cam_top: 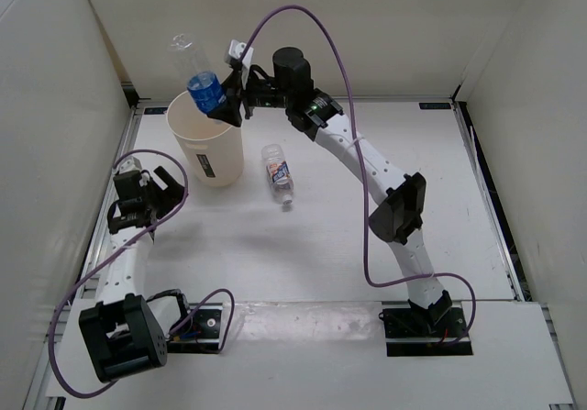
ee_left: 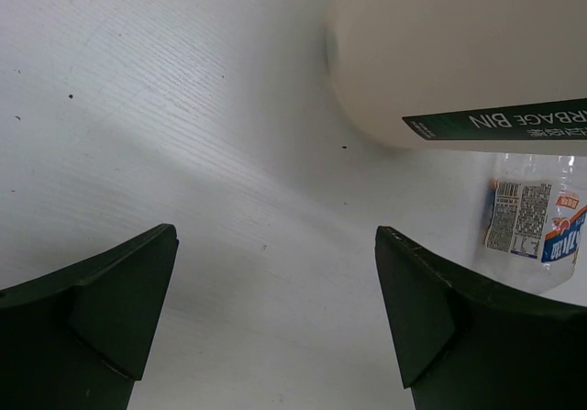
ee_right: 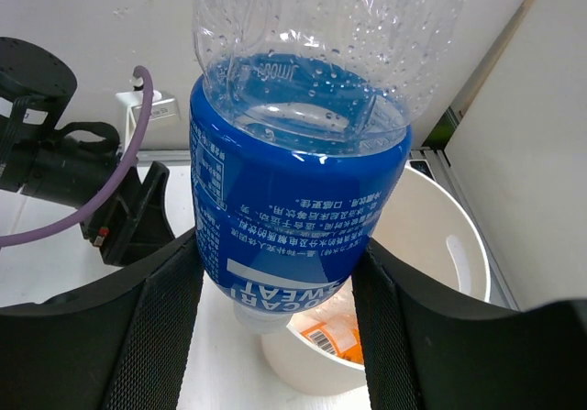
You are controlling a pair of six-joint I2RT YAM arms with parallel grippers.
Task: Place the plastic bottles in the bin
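The bottle in my right gripper needs to go gently down and to the right in the wrist view next, over the bin's opening (cam_top: 193,124) (ee_right: 417,240) below, and I need to release it there.
My right gripper (cam_top: 223,101) is shut on the blue-labelled bottle (cam_top: 196,72), held cap-down over the far rim of the cream-white bin (cam_top: 209,144). In the right wrist view the bottle (ee_right: 293,199) fills the gap between the fingers, above the bin (ee_right: 431,236). An orange-labelled item (ee_right: 335,337) lies inside the bin. A pale-labelled clear bottle (cam_top: 278,174) lies on the table right of the bin. It also shows in the left wrist view (ee_left: 537,222), beside the bin (ee_left: 440,43). My left gripper (cam_top: 156,194) is open and empty, left of the bin.
White walls enclose the table (cam_top: 330,236) on the left, back and right. The right arm (cam_top: 394,208) reaches diagonally across the table's middle. Purple cables loop from both arms. The bin's dark label (ee_left: 500,121) faces the left gripper.
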